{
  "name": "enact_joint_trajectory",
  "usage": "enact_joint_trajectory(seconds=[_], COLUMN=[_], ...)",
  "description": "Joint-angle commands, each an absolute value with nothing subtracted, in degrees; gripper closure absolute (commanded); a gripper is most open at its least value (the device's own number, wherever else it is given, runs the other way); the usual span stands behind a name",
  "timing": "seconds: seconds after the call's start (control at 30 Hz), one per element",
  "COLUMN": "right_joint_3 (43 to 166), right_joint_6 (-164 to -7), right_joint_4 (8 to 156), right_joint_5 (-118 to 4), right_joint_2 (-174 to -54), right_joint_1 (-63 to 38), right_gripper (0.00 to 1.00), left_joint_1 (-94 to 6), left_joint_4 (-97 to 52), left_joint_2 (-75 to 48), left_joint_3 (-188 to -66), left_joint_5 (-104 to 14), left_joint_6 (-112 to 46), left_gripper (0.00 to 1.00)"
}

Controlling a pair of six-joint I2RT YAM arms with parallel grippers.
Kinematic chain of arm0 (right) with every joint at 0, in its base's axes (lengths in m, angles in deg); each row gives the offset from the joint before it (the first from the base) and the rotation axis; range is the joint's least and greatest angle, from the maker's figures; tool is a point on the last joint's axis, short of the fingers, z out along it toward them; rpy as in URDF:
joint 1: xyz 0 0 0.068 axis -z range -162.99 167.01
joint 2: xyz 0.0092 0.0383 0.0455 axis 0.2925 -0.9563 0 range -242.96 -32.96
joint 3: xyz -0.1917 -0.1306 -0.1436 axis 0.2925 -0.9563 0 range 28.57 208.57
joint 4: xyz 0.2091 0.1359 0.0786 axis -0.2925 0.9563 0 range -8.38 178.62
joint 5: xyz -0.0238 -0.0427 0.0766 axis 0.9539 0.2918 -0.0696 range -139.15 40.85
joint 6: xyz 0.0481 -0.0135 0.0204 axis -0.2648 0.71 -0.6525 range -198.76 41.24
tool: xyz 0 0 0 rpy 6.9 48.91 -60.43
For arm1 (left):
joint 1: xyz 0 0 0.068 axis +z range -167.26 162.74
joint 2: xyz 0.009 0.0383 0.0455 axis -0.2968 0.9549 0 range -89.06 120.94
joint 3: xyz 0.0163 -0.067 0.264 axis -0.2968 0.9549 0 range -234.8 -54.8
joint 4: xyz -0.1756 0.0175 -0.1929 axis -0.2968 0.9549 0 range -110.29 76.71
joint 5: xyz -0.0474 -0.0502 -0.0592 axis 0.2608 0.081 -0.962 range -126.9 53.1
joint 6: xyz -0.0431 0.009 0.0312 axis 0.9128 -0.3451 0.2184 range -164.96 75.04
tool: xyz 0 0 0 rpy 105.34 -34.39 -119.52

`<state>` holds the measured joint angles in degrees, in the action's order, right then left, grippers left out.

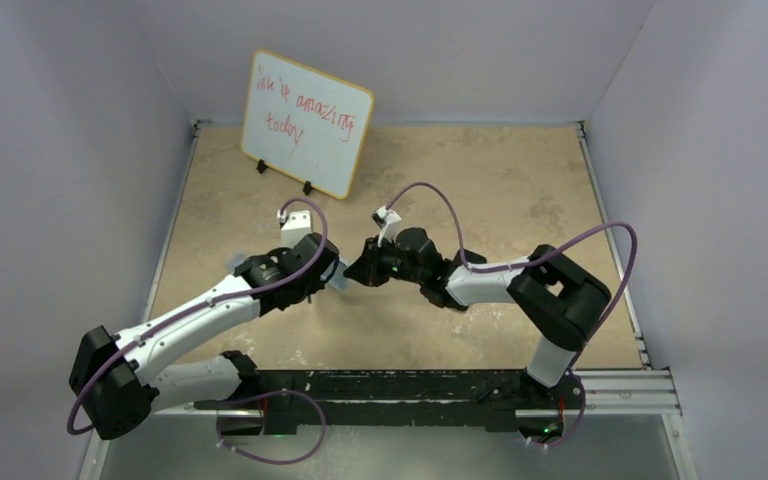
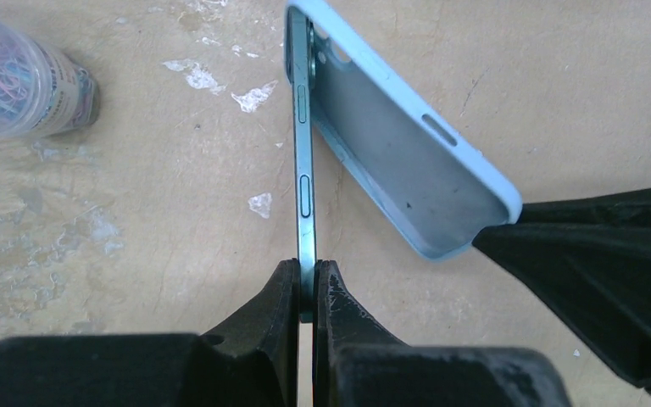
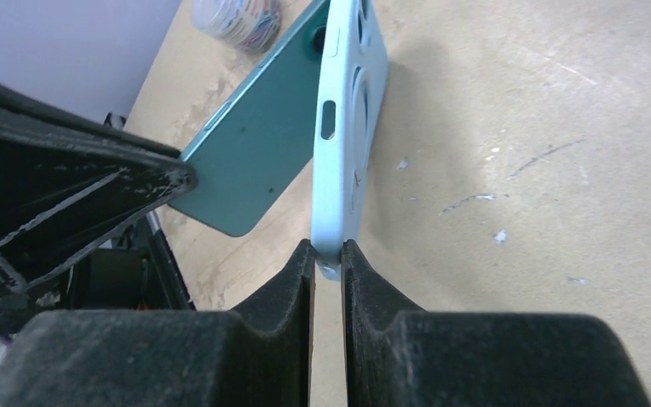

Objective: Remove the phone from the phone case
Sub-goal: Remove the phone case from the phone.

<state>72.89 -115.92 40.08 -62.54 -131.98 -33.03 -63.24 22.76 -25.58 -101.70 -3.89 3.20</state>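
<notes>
The light blue case gapes away from the phone. Next I will swing my right gripper outward and down, so that the case lies on the open tabletop toward the whiteboard.
In the left wrist view my left gripper (image 2: 307, 288) is shut on the lower end of the teal phone (image 2: 305, 170), seen edge-on. The light blue case (image 2: 398, 161) swings away from it to the right in a V. The two still meet at the far, camera end. My right gripper (image 3: 328, 254) is shut on the near end of the case (image 3: 343, 144). In the right wrist view the phone's back (image 3: 254, 161) shows on the left. In the top view both grippers meet mid-table, left (image 1: 328, 275) and right (image 1: 362, 268), a little above the surface.
A clear tub of coloured paper clips (image 2: 21, 76) stands on the table to the left, and it also shows in the right wrist view (image 3: 233, 19). A small whiteboard (image 1: 305, 122) with red writing stands at the back. Grey walls close in the tan table (image 1: 520, 190).
</notes>
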Motion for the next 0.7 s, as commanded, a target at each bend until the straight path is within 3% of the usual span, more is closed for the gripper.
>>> enact_joint_trajectory(seconds=[0.0,0.27,0.67], right_joint_3=[70.9,67.6,65.2], right_joint_6=[-118.7,-123.2,-121.1], right_joint_4=[34.8,29.1,32.3], right_joint_5=[-57.0,-58.6,-59.1], right_joint_2=[-133.7,-137.7,-134.5], right_joint_1=[-31.6,-26.6,-17.8], right_gripper=[1.0,1.0,1.0], left_joint_1=[-63.2,-63.2,-63.2], left_joint_4=[23.7,21.8,24.4], left_joint_2=[-27.0,-27.0,-27.1], left_joint_3=[-100.7,-101.0,-105.0], left_joint_5=[-5.4,-10.0,-11.7], left_joint_6=[1.3,-1.4,-5.7], left_gripper=[1.0,1.0,1.0])
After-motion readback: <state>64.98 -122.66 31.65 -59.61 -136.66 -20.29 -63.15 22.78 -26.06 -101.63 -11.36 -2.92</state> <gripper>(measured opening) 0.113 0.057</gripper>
